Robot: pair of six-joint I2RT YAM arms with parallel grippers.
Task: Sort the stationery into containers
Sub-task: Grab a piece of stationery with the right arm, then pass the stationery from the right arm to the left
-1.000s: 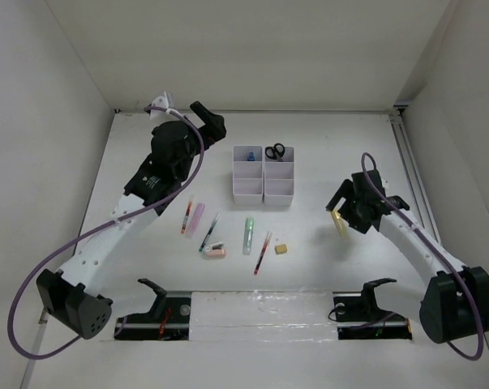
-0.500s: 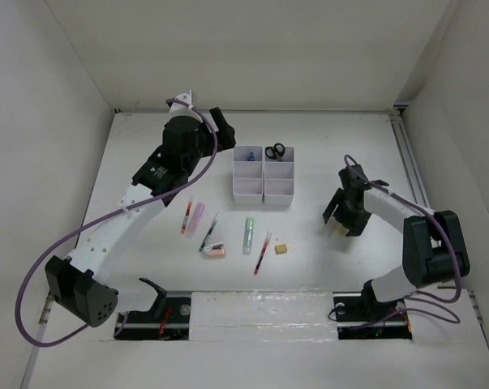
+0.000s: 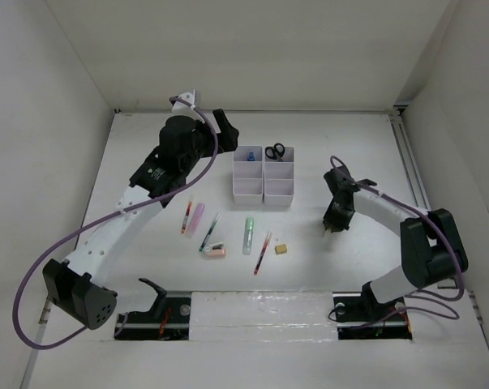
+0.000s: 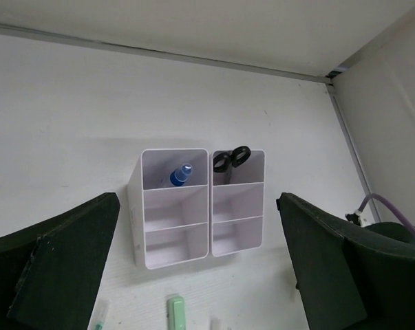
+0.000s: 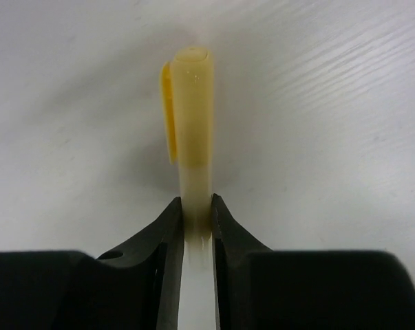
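Note:
The yellow marker's clip end sticks clear of the shut gripper's fingers, so I must swing my left gripper back, turning toward my right gripper onto that end.
My right gripper is shut on a yellow marker, low over the table right of the white organiser; in the top view this gripper hides the marker. The organiser's back compartments hold black-handled scissors and a blue-capped tube. In front of it lie a red pen, a pink marker, a dark pen, a pink stapler, a green marker, another red pen and a tan eraser. My left gripper hangs open and empty, back left of the organiser.
White walls close the table on the left, back and right, with a rail along the right edge. Two black fixtures stand at the near edge by the arm bases.
The right gripper came down and to the left and closed its jaws on the yellow marker. The left arm swung slightly right toward the organiser, jaws still wide.

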